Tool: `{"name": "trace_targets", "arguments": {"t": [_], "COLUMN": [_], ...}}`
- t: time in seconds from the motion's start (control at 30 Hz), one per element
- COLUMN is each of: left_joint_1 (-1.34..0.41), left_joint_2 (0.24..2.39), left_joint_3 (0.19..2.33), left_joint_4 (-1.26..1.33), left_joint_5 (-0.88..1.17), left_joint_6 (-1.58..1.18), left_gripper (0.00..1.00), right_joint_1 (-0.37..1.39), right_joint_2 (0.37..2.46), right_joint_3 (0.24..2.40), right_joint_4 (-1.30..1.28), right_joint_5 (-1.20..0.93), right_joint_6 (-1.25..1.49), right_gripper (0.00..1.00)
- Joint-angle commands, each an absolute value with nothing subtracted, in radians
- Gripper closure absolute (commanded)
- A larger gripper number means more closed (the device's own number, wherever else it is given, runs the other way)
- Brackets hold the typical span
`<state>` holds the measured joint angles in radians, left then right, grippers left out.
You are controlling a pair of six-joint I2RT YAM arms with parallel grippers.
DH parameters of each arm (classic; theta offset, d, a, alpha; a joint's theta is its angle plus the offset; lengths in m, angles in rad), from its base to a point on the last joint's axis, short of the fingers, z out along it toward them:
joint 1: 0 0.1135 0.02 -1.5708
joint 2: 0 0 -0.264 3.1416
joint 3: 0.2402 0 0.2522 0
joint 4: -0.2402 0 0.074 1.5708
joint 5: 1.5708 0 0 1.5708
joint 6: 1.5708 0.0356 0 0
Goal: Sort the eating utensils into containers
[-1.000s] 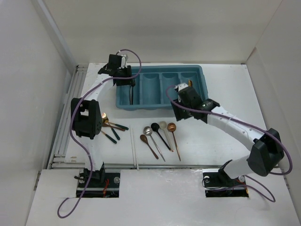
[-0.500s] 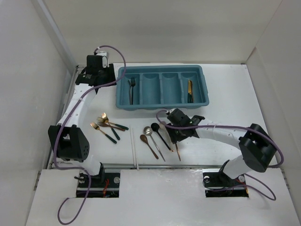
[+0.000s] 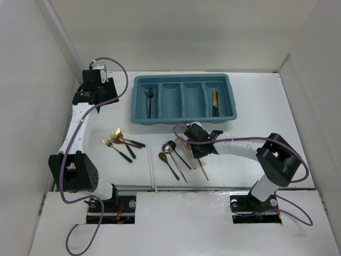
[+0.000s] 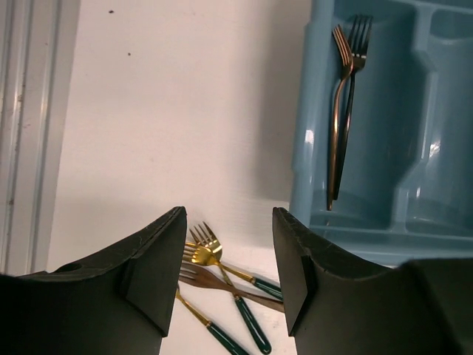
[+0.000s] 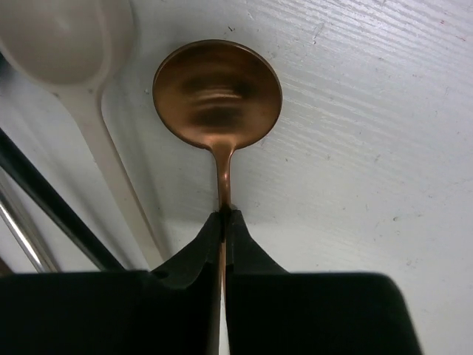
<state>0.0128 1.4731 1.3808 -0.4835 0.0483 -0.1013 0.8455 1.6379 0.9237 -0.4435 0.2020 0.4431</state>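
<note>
I will move my right gripper up over the tray's near side, then down inside to release the spoon, as the empty slot (image 3: 194, 101) beside the gold knife's is outward of it.
The teal tray (image 3: 184, 118) of containers stands at the back, with two forks (image 4: 341, 111) in its left slot and a copper and a dark utensil (image 3: 214, 103) in its right slot. My right gripper (image 5: 224, 216) is low on the table and shut on the thin neck of a copper spoon (image 5: 218, 92), whose handle (image 3: 203, 168) trails toward the near edge. My left gripper (image 4: 229, 216) hangs open and holds nothing, left of the tray, with four gold and copper forks (image 4: 214, 259) on the table showing between its fingers.
A cream spoon (image 5: 66, 37), a black one and a silver one (image 3: 169, 149) lie close left of the held spoon, with a brown spoon (image 3: 163, 157) further left. A white chopstick (image 3: 152, 169) lies near the front edge. A metal rail (image 3: 72, 144) runs along the table's left side.
My right gripper came down from the tray's right slot to the row of spoons and shut on the copper spoon. My left arm swung left, away from the tray.
</note>
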Motion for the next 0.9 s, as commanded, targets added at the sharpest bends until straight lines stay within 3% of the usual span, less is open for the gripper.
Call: {"name": "trace_targets", "arguments": {"t": [0.0,0.3,0.5,0.63,0.87], "left_joint_1": [0.037,0.066,0.087,0.097,0.126], "left_joint_2": [1.404,1.404,1.434,1.468,1.517], "left_joint_3": [1.367,1.358,1.402,1.427,1.457], "left_joint_4": [-0.465,-0.456,-0.456,-0.456,-0.465], "left_joint_5": [0.075,0.095,0.104,0.104,0.124], "left_joint_6": [-0.092,-0.092,-0.101,-0.101,-0.11], "left_gripper": [0.53,0.53,0.53,0.53,0.53], "right_joint_1": [0.844,0.868,0.882,0.76,0.543], "right_joint_2": [1.669,1.464,1.278,1.31,1.558], "right_joint_3": [0.868,0.971,1.207,1.449,1.73], "right_joint_4": [-0.517,-0.769,-0.926,-0.913,-0.614], "right_joint_5": [0.241,0.304,0.357,0.394,0.313], "right_joint_6": [0.514,0.471,0.39,0.284,0.112], "right_gripper": [1.0,1.0,1.0,1.0,1.0]}}
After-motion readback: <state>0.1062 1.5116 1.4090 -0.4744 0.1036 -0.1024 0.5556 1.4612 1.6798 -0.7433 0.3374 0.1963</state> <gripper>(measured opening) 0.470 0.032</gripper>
